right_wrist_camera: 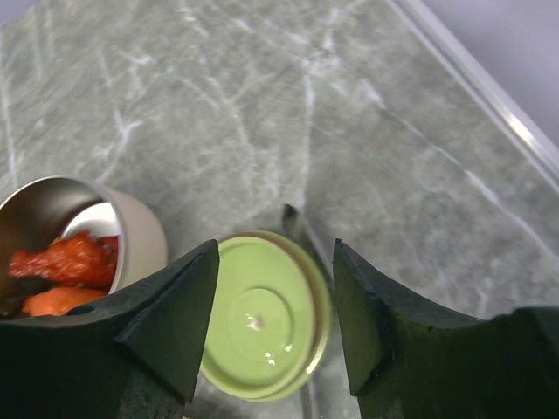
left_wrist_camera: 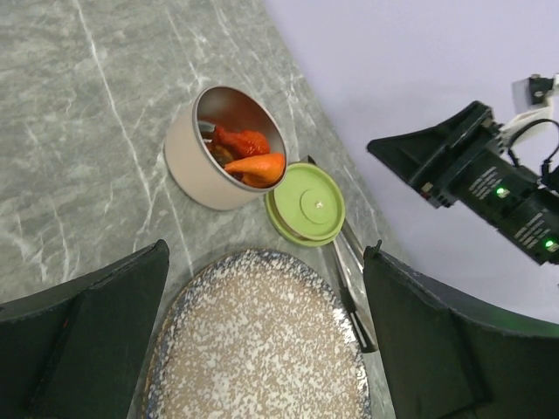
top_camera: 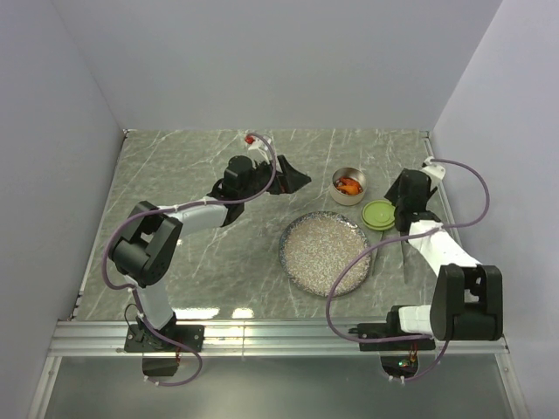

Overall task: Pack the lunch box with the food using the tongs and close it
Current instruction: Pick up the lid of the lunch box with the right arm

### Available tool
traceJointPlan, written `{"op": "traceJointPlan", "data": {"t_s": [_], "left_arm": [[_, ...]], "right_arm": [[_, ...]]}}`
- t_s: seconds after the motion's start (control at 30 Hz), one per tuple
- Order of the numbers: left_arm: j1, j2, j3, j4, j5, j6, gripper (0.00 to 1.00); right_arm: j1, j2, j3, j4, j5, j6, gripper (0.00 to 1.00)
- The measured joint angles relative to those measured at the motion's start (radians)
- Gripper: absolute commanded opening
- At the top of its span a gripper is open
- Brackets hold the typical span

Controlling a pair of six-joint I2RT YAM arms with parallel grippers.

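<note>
The lid's rim [top_camera: 393, 220] [right_wrist_camera: 320, 307] lies clear of the lunch box beside the tongs, so the robot's right gripper needs to move down onto it there next, with one finger on each side of the rim.
The steel lunch box [top_camera: 348, 188] stands open at the back right, with orange and red food [left_wrist_camera: 249, 153] inside it. Its lime-green lid [top_camera: 378, 214] lies flat on the table beside the tin, partly on top of the thin dark tongs [left_wrist_camera: 349, 297]. The tongs run along the plate's right edge, and their tip [right_wrist_camera: 291, 218] pokes out behind the lid. My right gripper [right_wrist_camera: 275, 249] hangs open over the lid, one finger on each side, holding nothing. My left gripper [top_camera: 293, 181] is wide open left of the tin and holds nothing.
A large speckled grey plate [top_camera: 325, 253] lies in front of the tin and lid, between the two arms. The raised table rail [right_wrist_camera: 489, 96] runs close along the right, with the side wall just beyond it.
</note>
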Motion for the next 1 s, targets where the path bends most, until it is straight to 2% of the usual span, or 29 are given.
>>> {"op": "traceJointPlan", "data": {"t_s": [0.23, 0.37, 0.57, 1.0], "left_arm": [[0.000, 0.000, -0.030, 0.000, -0.004, 0.001, 0.99], [0.000, -0.001, -0.031, -0.006, -0.004, 0.001, 0.99], [0.000, -0.005, -0.030, -0.019, -0.008, 0.008, 0.99], [0.000, -0.007, -0.031, -0.023, -0.015, 0.019, 0.99]], "right_arm": [[-0.095, -0.002, -0.009, -0.037, -0.061, 0.033, 0.61], [-0.107, 0.109, 0.019, -0.072, -0.111, 0.034, 0.46], [-0.107, 0.214, 0.056, -0.097, -0.172, 0.037, 0.34], [-0.107, 0.216, 0.072, -0.130, -0.191, 0.035, 0.32]]}}
